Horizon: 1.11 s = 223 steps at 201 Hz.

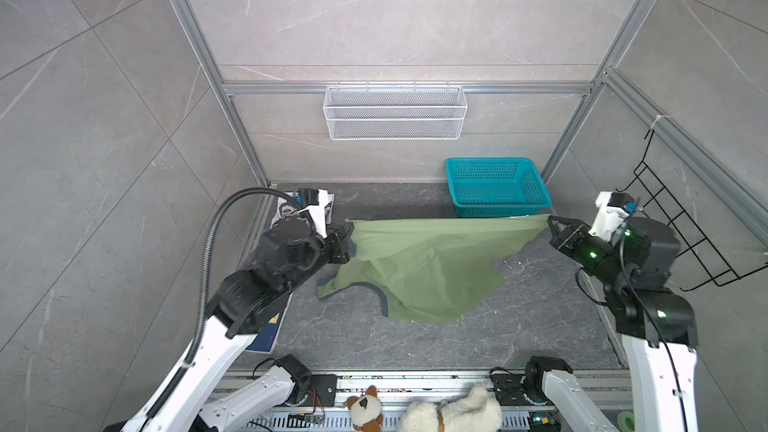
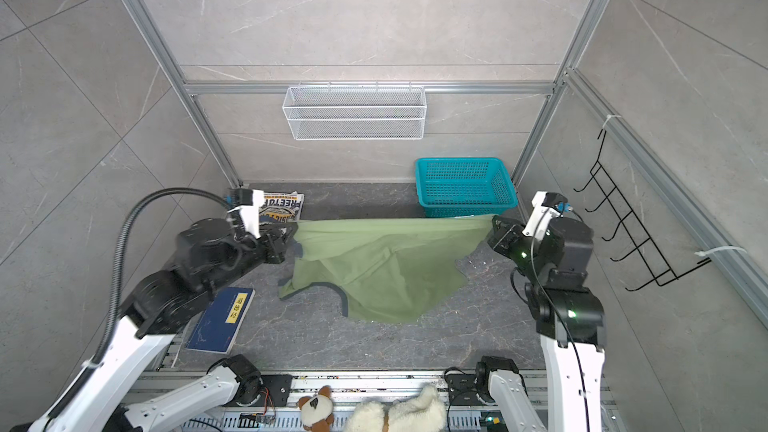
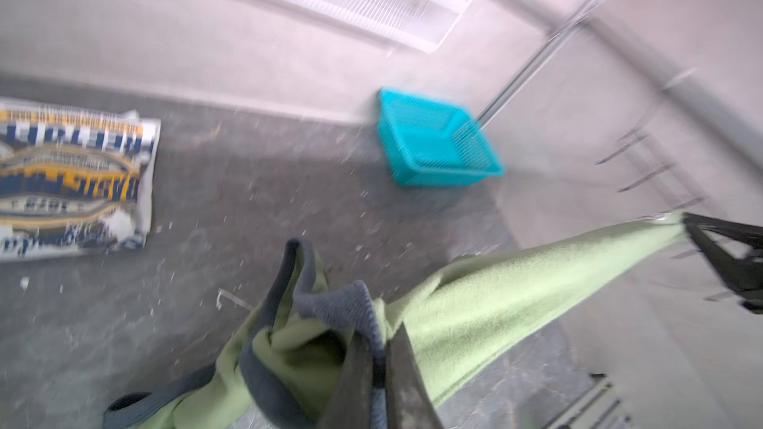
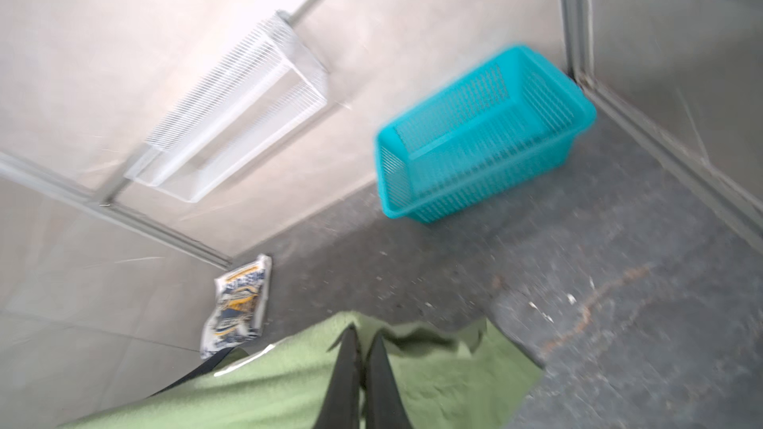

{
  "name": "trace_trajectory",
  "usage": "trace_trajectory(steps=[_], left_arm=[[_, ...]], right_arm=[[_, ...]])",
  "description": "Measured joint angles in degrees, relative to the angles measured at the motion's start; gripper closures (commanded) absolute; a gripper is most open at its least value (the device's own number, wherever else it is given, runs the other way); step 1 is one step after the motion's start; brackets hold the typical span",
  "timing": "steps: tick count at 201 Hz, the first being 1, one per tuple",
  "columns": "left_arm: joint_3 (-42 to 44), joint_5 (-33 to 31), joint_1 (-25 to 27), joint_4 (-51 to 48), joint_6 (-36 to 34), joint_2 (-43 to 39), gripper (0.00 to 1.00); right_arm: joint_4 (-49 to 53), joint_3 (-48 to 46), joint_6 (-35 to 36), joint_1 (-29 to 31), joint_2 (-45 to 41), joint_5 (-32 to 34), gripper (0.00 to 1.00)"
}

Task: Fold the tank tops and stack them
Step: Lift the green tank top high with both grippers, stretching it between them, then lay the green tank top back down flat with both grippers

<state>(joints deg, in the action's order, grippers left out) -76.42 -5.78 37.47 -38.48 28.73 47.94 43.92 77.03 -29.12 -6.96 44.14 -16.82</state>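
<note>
The tank top's top edge is already stretched taut, so I next need to lower the navy-trimmed end of the tank top in my left gripper onto the bare tabletop below it and let go.
The olive green tank top (image 1: pixel 428 259) (image 2: pixel 374 259) hangs stretched between my two grippers, its top edge taut and its lower part drooping onto the dark table. My left gripper (image 1: pixel 351 228) (image 2: pixel 295 228) (image 3: pixel 380 340) is shut on a navy-trimmed end of it (image 3: pixel 516 282). My right gripper (image 1: pixel 549 220) (image 2: pixel 493 220) (image 4: pixel 365 332) is shut on the opposite corner (image 4: pixel 289 385). The white tank top (image 2: pixel 282 205) (image 3: pixel 74 175) (image 4: pixel 239 307) lies folded at the back left, print up, partly hidden behind the left wrist in a top view.
A teal basket (image 1: pixel 498 205) (image 2: pixel 465 201) stands at the back right, just behind the stretched cloth. A white wire basket (image 1: pixel 395 112) hangs on the back wall, a black wire rack (image 1: pixel 673 234) on the right wall. A blue book (image 2: pixel 220 322) lies front left. Plush toys (image 1: pixel 453 409) lie on the front rail.
</note>
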Motion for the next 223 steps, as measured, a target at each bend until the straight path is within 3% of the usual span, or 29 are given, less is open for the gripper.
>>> trace_trajectory(steps=[51,77,97,122,145,171,208,223], left_arm=[[-7.85,10.75,0.11,-3.58,-0.83,-8.70,1.00],[-10.38,12.83,0.09,-5.01,-0.79,-9.81,1.00],[-10.91,11.89,0.09,-6.25,-0.83,-9.03,1.00],[-8.22,8.44,0.02,-6.08,-0.87,-4.70,1.00],[-2.10,4.20,-0.13,-3.65,-0.90,4.13,1.00],[2.67,-0.85,-0.26,0.39,-1.40,19.71,0.97],[2.05,-5.27,-1.57,4.59,-3.32,42.10,0.83],[-2.40,-6.03,-2.38,5.46,-4.11,50.60,0.69]], right_arm=[[8.15,19.76,1.99,0.00,-7.61,-0.55,1.00],[11.65,27.32,2.60,0.00,-8.68,-0.04,1.00],[12.52,26.21,2.73,0.00,-8.50,-0.15,1.00],[11.58,17.35,2.78,0.00,-6.64,-0.11,1.00],[7.41,4.90,2.58,0.00,-1.99,-0.15,1.00],[-0.96,-8.09,1.18,0.00,7.39,-0.90,1.00],[-12.09,-16.92,-0.90,2.19,25.83,1.01,1.00],[-15.54,-17.16,-0.92,4.11,31.82,3.28,0.81]])
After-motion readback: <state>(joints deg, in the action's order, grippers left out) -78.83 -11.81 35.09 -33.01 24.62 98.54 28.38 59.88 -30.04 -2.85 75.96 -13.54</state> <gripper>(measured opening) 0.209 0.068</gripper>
